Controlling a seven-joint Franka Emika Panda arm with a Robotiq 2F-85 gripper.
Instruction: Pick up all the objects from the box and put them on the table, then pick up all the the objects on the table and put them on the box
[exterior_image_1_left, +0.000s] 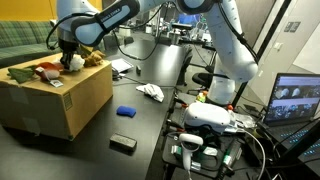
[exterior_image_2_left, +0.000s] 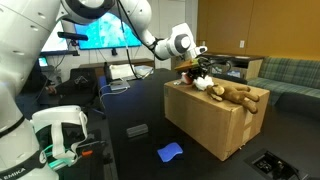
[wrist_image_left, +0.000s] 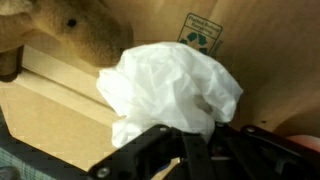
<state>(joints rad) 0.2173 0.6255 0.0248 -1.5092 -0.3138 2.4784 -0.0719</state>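
I will next swing my gripper back off the box top, then down over the bare tabletop (exterior_image_1_left: 140, 102) beside the blue object, and release the bag in that clear spot.
A cardboard box (exterior_image_1_left: 62, 102) stands on the black table and also shows in an exterior view (exterior_image_2_left: 208, 122). Brown plush toys (exterior_image_2_left: 236, 95) and other soft things (exterior_image_1_left: 35, 72) lie on its top. My gripper (exterior_image_1_left: 72, 60) is over the box top, also seen in an exterior view (exterior_image_2_left: 199, 74). In the wrist view the gripper (wrist_image_left: 190, 152) is shut on a crumpled white plastic bag (wrist_image_left: 170, 85), which hangs over the cardboard (wrist_image_left: 50, 110) beside a brown plush toy (wrist_image_left: 70, 35).
On the table lie a white crumpled thing (exterior_image_1_left: 150, 92), a blue object (exterior_image_1_left: 126, 111) (exterior_image_2_left: 170, 152) and a black block (exterior_image_1_left: 123, 143) (exterior_image_2_left: 137, 130). My own base (exterior_image_1_left: 215, 115) and monitors (exterior_image_1_left: 297, 97) stand alongside the table.
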